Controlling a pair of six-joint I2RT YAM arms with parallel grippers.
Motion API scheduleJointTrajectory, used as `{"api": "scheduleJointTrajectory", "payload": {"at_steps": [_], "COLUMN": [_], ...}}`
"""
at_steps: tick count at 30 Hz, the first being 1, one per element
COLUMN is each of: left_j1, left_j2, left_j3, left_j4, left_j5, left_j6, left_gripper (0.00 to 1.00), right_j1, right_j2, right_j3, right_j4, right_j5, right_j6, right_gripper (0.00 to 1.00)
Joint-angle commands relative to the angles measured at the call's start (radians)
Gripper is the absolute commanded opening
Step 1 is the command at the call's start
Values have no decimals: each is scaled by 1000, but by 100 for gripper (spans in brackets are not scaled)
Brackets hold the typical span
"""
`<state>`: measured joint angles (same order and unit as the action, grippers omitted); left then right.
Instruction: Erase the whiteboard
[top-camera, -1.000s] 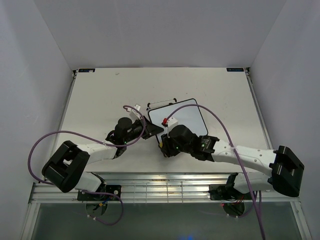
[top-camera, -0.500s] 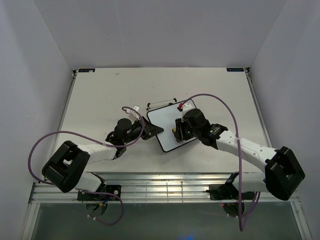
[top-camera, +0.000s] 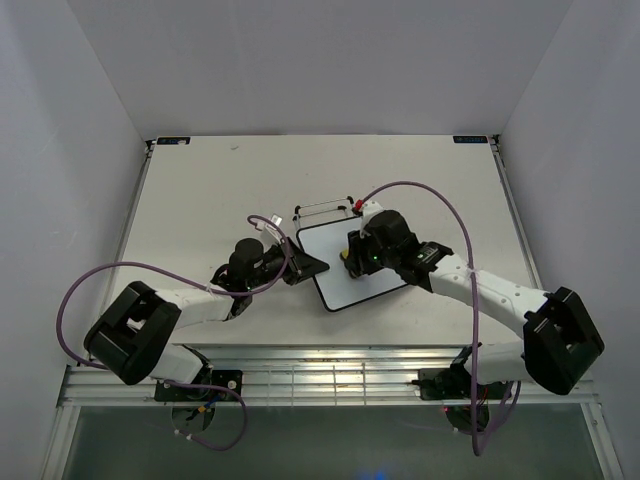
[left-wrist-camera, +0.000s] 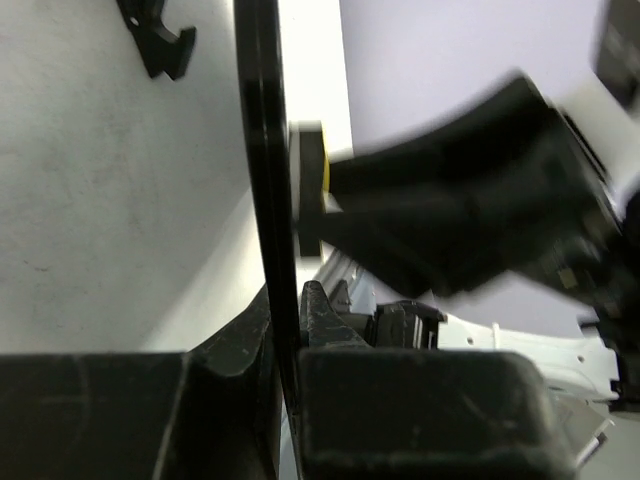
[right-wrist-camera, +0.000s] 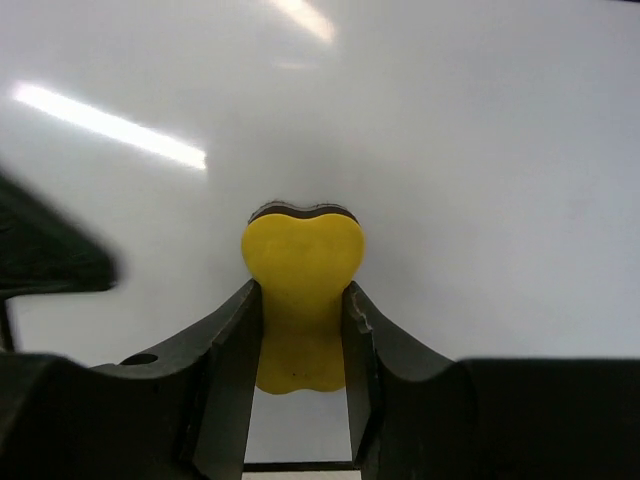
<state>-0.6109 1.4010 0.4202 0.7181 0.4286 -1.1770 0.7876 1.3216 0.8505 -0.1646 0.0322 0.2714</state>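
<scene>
The right gripper moves the eraser (right-wrist-camera: 302, 290) down to bare tabletop, to its right in the top view, and releases it next, since the board is clean.
The whiteboard (top-camera: 345, 280), white with a thin black frame, lies near the table's middle. My left gripper (top-camera: 305, 265) is shut on its left edge; in the left wrist view the black frame (left-wrist-camera: 262, 180) runs up between my jaws. My right gripper (top-camera: 350, 257) is shut on a yellow eraser (right-wrist-camera: 302, 290) and presses its dark felt face against the board's white surface (right-wrist-camera: 480, 180). The eraser also shows in the left wrist view (left-wrist-camera: 312, 195), against the board. No writing shows on the board.
The board's silver wire stand (top-camera: 325, 207) shows behind it, and one black foot (left-wrist-camera: 160, 40) shows in the left wrist view. Purple cables loop over both arms. Grey walls close in the table on three sides.
My right gripper has swept the eraser from the board's near left corner up to its middle, then back a little left. The board has turned slightly. My left gripper has kept its hold.
</scene>
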Motion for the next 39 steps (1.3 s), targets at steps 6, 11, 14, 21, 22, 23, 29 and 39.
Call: {"api": "scheduleJointTrajectory", "payload": {"at_steps": [6, 11, 14, 21, 22, 23, 29, 39], "left_j1": [-38, -38, -38, -38, -38, -38, -39, -41], "left_j2": [-42, -34, -28, -56, -60, -65, -94, -145], "left_j3": [51, 49, 58, 71, 66, 63, 52, 77], "left_j4": [463, 471, 425, 215, 193, 185, 132, 96], "left_j5": [285, 285, 279, 269, 263, 263, 242, 303], "left_j6": [-162, -151, -128, 26, 40, 56, 119, 106], "left_gripper": [0, 0, 0, 0, 0, 0, 0, 0], "right_j1": [-218, -159, -105, -28, -15, 10, 39, -210], "right_j2": [64, 38, -2, -71, -70, -67, -68, -49], "right_j3": [-24, 2, 1, -54, -60, -73, -136, -220], "right_j4": [-101, -70, -67, -73, -67, -59, -24, -109], "right_j5": [52, -150, -259, -390, -376, -364, -146, 20], "right_j6": [-100, -58, -25, 40, 49, 61, 175, 54], "right_gripper": [8, 8, 8, 8, 8, 8, 8, 8]}}
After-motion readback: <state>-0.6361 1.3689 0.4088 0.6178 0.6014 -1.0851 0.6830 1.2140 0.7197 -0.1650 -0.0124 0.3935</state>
